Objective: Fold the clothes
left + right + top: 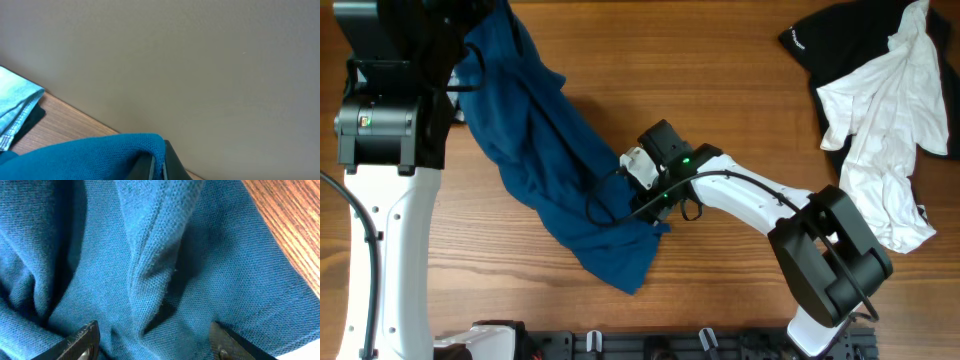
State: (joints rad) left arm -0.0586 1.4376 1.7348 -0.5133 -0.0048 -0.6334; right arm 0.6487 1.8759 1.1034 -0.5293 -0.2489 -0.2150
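My left gripper lowers the shirt's edge toward the tabletop beside the denim piece and releases it there next, since that edge is held raised.
A teal blue polo shirt stretches from the back left down to the table's front middle. My left gripper is shut on a fold of this shirt and holds that end raised at the back left; its fingers are out of the overhead view. My right gripper is open, its two fingertips spread over a wrinkled ridge of the shirt near the shirt's right edge. A white shirt lies crumpled over a black garment at the back right.
The left arm's white link reaches along the table's left side. A light blue denim piece lies at the left in the left wrist view, by a beige wall. Bare wooden table lies between the two clothes heaps.
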